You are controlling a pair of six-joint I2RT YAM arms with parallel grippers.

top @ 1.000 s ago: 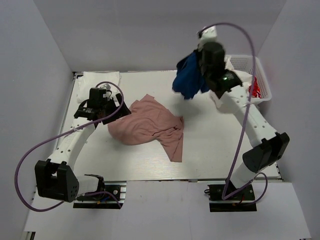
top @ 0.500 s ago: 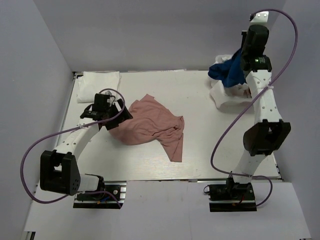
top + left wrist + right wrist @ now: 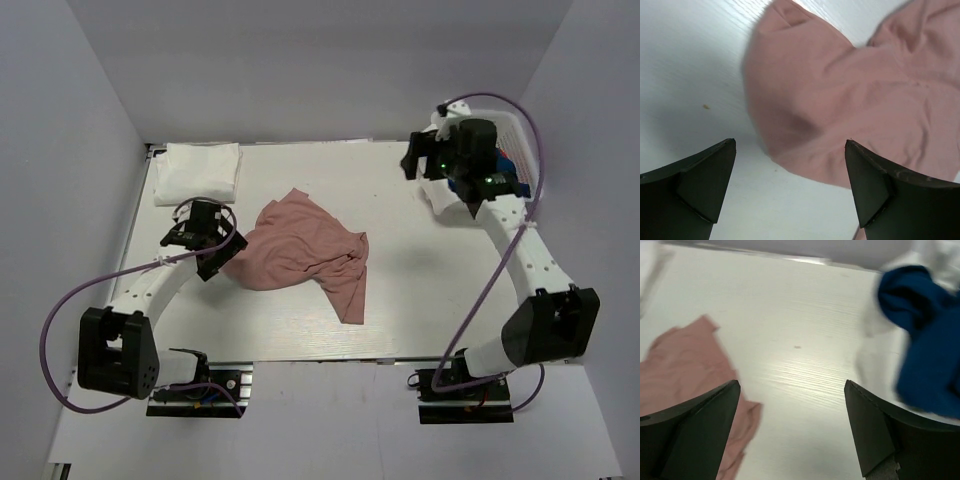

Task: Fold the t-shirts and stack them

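Observation:
My left gripper is open and the pink t-shirt (image 3: 300, 250) is still crumpled and unfolded, so next the gripper needs to go down onto the shirt edge just below its fingers and close on the cloth.
A dusty pink t-shirt (image 3: 300, 250) lies crumpled mid-table, and the left wrist view shows its edge (image 3: 855, 100) close up. My left gripper (image 3: 224, 260) hovers open at the shirt's left edge, nothing between its fingers (image 3: 790, 192). A folded white t-shirt (image 3: 197, 170) rests at the back left. The navy blue t-shirt (image 3: 506, 165) sits bunched on white cloth (image 3: 440, 197) in the basket, partly behind my right arm; the right wrist view shows it (image 3: 925, 350) too. My right gripper (image 3: 411, 160) is open and empty (image 3: 792, 432), left of the navy shirt.
A white mesh basket (image 3: 520, 128) stands at the back right corner against the wall. Grey walls close in the table on three sides. Purple cables loop off both arms. Bare tabletop (image 3: 400, 260) shows between the pink shirt and the right arm.
My right gripper has opened and let go of the navy shirt, which now lies in the basket; the arm swung down and toward the front. My left gripper slid slightly nearer along the pink shirt's edge.

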